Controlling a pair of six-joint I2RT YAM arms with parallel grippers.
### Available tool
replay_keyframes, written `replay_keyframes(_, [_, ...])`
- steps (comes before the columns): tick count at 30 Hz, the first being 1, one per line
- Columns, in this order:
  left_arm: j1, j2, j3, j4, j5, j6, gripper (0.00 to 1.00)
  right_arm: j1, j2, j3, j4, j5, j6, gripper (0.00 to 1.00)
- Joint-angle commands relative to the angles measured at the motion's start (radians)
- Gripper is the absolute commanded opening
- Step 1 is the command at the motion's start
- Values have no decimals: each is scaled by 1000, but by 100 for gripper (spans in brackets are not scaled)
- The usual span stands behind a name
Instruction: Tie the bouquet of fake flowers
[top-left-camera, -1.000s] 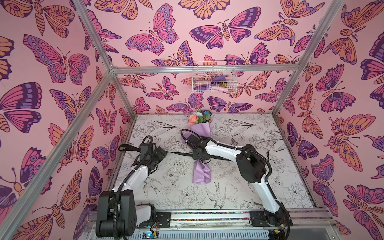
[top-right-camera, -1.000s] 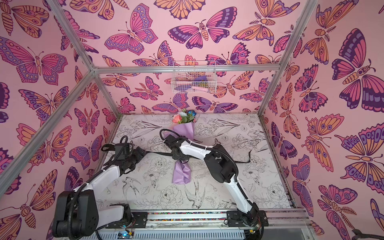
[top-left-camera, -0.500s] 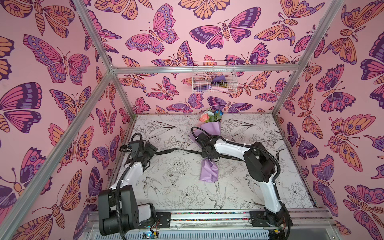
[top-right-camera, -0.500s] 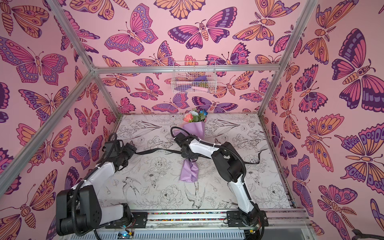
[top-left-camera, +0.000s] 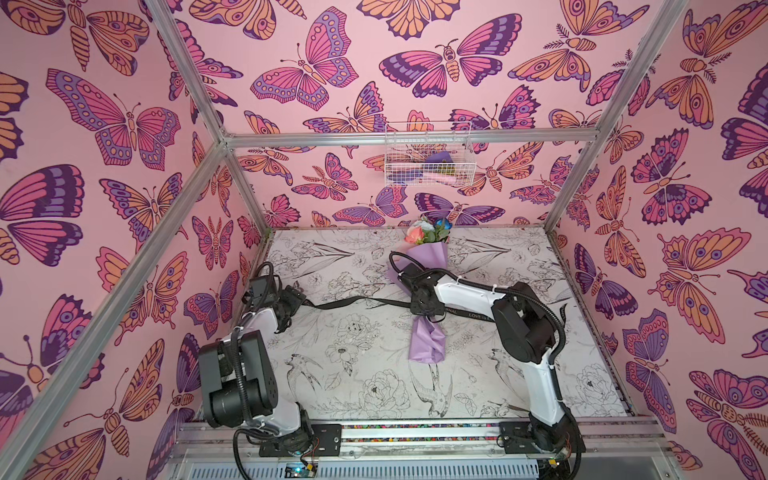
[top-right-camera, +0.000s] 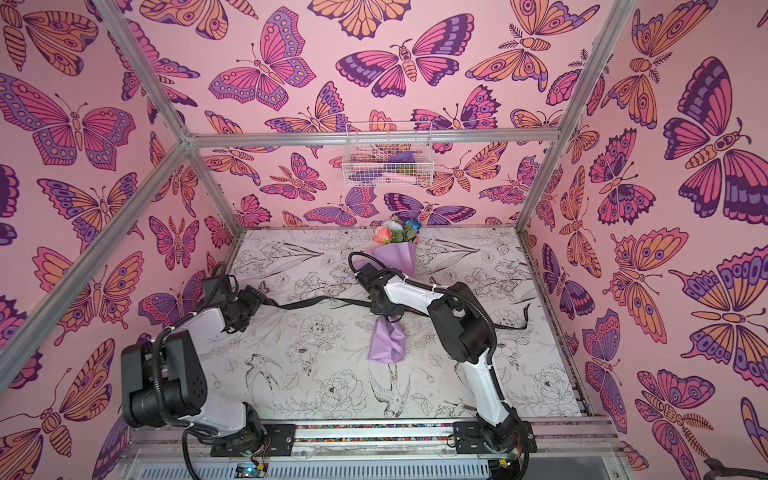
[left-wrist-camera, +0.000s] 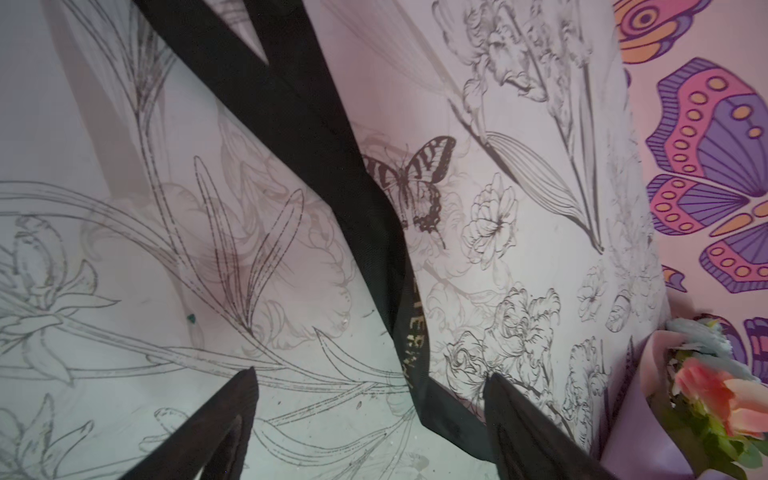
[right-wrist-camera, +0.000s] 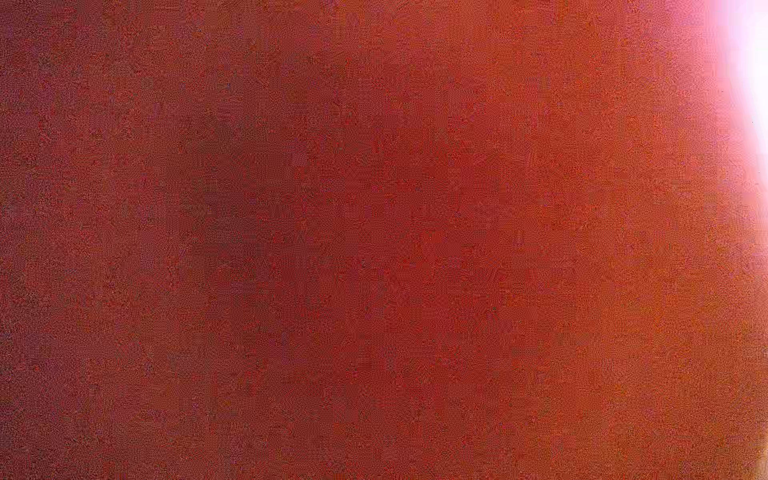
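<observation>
The ribbon's lettered part lies between my right gripper and its elbow. My right gripper should next move the bouquet's wrap a little sideways toward that part of the ribbon, then let go of the wrap.
The bouquet of fake flowers lies on the table in lilac paper, with its peach and blue blooms toward the back wall. A long black ribbon crosses under its middle. My right gripper is shut and presses down on the wrap where the ribbon crosses; what it grips is hidden, and the right wrist view is a red blur. My left gripper is open at the ribbon's left end. The ribbon runs between its fingertips, ungripped. The blooms show at that view's edge.
A white wire basket hangs on the back wall above the blooms. Pink butterfly walls close in the floral-print table on three sides. The ribbon's right end trails past the right arm's elbow.
The right gripper has slid the bouquet rightward and a little toward the back. The left gripper has drawn back toward the left wall along the ribbon, its jaws still open.
</observation>
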Motion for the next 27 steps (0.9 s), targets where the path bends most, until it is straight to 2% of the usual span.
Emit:
replay_keyframes(1, [21, 38, 50, -43, -23, 44, 87, -3, 77, -41, -120, -2, -11, 6])
replay_keyframes(3, [35, 67, 85, -65, -38, 58, 87, -7, 85, -38, -125, 4, -24, 6])
replay_keyframes(9, [92, 103, 133, -86, 22, 72, 88, -43, 116, -51, -145, 14, -58, 5])
replay_keyframes(18, [129, 123, 166, -109, 33, 107, 83, -98, 67, -100, -142, 47, -74, 5])
replay_keyframes(23, [145, 181, 220, -166, 34, 158, 78, -95, 38, -121, -114, 15, -53, 17])
replay_keyframes(27, [149, 217, 274, -234, 17, 215, 77, -93, 22, -124, -104, -7, -46, 34])
